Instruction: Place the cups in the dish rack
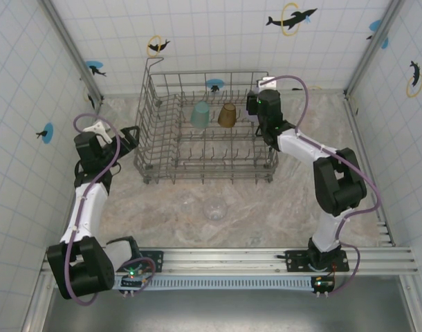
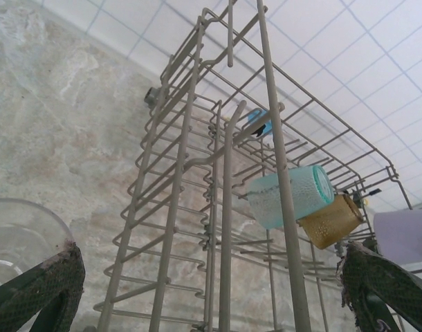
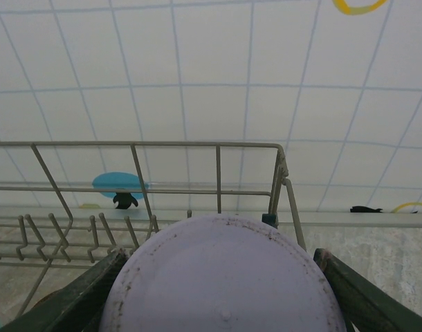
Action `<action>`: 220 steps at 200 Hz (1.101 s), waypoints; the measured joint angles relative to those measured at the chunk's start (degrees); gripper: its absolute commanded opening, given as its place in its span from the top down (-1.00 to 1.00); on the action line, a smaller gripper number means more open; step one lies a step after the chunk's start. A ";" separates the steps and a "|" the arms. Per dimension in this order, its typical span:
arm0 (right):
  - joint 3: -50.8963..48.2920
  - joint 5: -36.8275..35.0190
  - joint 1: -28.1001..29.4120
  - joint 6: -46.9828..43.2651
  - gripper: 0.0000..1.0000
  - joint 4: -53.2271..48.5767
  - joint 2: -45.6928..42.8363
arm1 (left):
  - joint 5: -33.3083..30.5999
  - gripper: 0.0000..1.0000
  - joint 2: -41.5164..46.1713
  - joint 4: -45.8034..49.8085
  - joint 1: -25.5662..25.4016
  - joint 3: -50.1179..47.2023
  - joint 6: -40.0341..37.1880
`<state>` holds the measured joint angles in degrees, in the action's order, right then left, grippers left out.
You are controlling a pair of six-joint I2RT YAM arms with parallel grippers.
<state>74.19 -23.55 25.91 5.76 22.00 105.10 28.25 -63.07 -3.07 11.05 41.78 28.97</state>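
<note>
My right gripper will next move the lavender cup toward the amber-brown cup (image 1: pixel 227 115), lower it and let go, as a free rack spot is below, nearer that cup.
The grey wire dish rack (image 1: pixel 205 178) stands at the back middle of the table. Inside it, a teal cup (image 1: pixel 199 114) and an amber-brown cup (image 1: pixel 227 115) sit upside down side by side. My right gripper (image 1: pixel 255 105) hovers over the rack's back right corner, shut on a lavender cup (image 3: pixel 221 277) held bottom-up between both fingers (image 3: pixel 72 297). My left gripper (image 1: pixel 131 137) is open just outside the rack's left end. In its wrist view the rack wires (image 2: pixel 176 173) run between its fingers (image 2: pixel 38 287), with a clear cup (image 2: pixel 17 232) beside the left finger. Another clear cup (image 1: pixel 215 207) stands in front of the rack.
Tiled walls close in the table at the back and on both sides. The rack's tall wire loop (image 1: pixel 150 69) rises at its back left corner. Marble table (image 1: pixel 266 207) lies between the rack and the arm bases.
</note>
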 measured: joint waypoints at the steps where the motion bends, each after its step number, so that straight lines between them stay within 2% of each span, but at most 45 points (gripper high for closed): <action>1: 0.00 0.00 0.00 0.00 0.31 0.00 0.04 | 0.07 -0.95 0.00 -0.04 0.00 -0.02 0.02; 113: 6.21 0.11 -0.42 0.61 0.31 -2.62 9.73 | 5.73 -0.95 -2.60 -4.68 0.00 -1.09 4.92; 155: 13.70 0.83 -1.68 0.42 0.31 -6.03 15.15 | 8.22 -0.95 -3.87 -6.40 0.00 -1.27 6.78; 220: 23.61 1.14 -2.84 -1.29 0.33 -10.12 21.31 | 8.39 -0.95 -3.85 -6.75 0.00 -1.27 7.02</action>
<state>97.80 -22.41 23.07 4.47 11.88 126.41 36.64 -66.92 -9.82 11.05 40.51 35.99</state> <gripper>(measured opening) 0.679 0.973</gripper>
